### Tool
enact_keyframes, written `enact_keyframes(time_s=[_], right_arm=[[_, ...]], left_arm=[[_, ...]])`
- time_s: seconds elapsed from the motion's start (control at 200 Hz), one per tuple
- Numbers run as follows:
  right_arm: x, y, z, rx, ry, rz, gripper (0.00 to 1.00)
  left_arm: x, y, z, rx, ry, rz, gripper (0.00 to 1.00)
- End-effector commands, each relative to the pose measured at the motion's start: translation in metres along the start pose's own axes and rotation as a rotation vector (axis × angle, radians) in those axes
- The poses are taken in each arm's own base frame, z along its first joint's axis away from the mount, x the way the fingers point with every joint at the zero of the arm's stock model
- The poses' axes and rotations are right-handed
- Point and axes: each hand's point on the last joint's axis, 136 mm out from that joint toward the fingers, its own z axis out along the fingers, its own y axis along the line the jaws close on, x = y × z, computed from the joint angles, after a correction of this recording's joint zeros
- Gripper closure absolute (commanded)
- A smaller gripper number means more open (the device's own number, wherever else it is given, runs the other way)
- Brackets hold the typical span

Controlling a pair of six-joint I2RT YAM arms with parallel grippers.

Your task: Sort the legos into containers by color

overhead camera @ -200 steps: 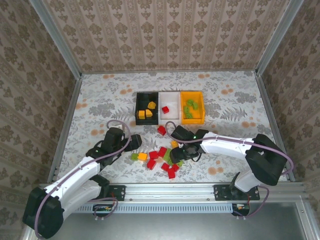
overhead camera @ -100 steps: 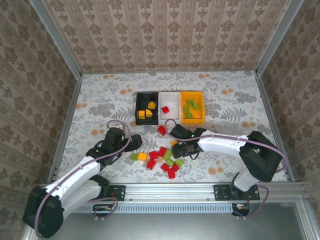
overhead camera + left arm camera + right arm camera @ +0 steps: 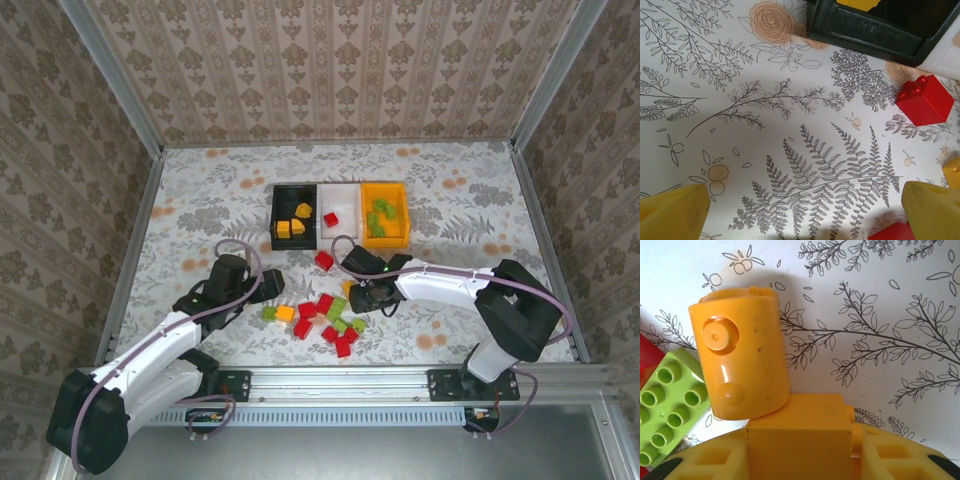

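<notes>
The square orange-yellow lego should be released over the black bin, since legos of its color already lie inside, so my right gripper should go up and outward there next.
Three bins stand in a row at the far middle: the black bin with orange-yellow legos, the white bin with a red lego, the orange-yellow bin with lime green legos. A loose pile of legos lies in front of them. My right gripper at the pile's far edge is shut on a square orange-yellow lego; a rounded orange-yellow piece leans on that lego. My left gripper hangs open over bare table, left of the pile, with nothing between its fingers.
A lone red lego lies just before the black bin's corner. A lime green lego sits left of the right gripper. Green and orange legos mark the pile's left end. Metal rails border the table.
My right gripper has moved from the pile's middle toward its far edge, onto the orange-yellow lego there. The left arm has stayed still.
</notes>
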Motion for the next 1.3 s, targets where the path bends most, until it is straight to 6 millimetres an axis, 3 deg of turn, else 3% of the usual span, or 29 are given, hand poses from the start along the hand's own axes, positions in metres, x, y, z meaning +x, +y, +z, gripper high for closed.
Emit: enact_keyframes(time_s=[0.0, 0.16, 0.32, 0.485, 0.69, 0.775, 0.87, 0.925, 1.105, 1.295], right_arm=[[-0.015, 0.0, -0.028, -0.005, -0.061, -0.019, 0.63], [-0.071, 0.038, -0.066, -0.111, -0.189, -0.063, 0.66], [-0.144, 0.084, -0.075, -0.188, -0.31, -0.071, 0.66], [-0.212, 0.107, -0.063, -0.183, -0.377, -0.054, 0.66], [-0.265, 0.116, -0.031, -0.148, -0.394, -0.027, 0.63], [-0.273, 0.114, -0.021, -0.121, -0.375, -0.023, 0.57], [-0.285, 0.118, -0.024, -0.125, -0.388, -0.018, 0.33], [-0.29, 0.121, -0.03, -0.137, -0.403, -0.016, 0.26], [-0.287, 0.117, -0.062, -0.169, -0.458, 0.011, 0.22], [-0.26, 0.081, -0.083, -0.207, -0.501, 0.119, 0.21]], left_arm=[[-0.017, -0.013, -0.012, 0.03, -0.03, 0.007, 0.0], [-0.027, -0.016, -0.028, 0.03, -0.069, 0.02, 0.0], [-0.025, -0.013, -0.035, 0.024, -0.069, 0.017, 0.0], [-0.016, -0.01, -0.036, 0.013, -0.031, 0.013, 0.0], [-0.006, -0.008, -0.034, 0.019, -0.004, 0.01, 0.0], [-0.005, -0.009, -0.033, 0.022, 0.008, 0.02, 0.0], [-0.003, -0.009, -0.033, 0.02, 0.023, 0.038, 0.0], [-0.002, -0.011, -0.032, 0.024, 0.035, 0.051, 0.0], [0.006, -0.027, -0.024, 0.042, 0.092, 0.131, 0.02], [0.013, -0.054, -0.01, 0.042, 0.131, 0.266, 0.05]])
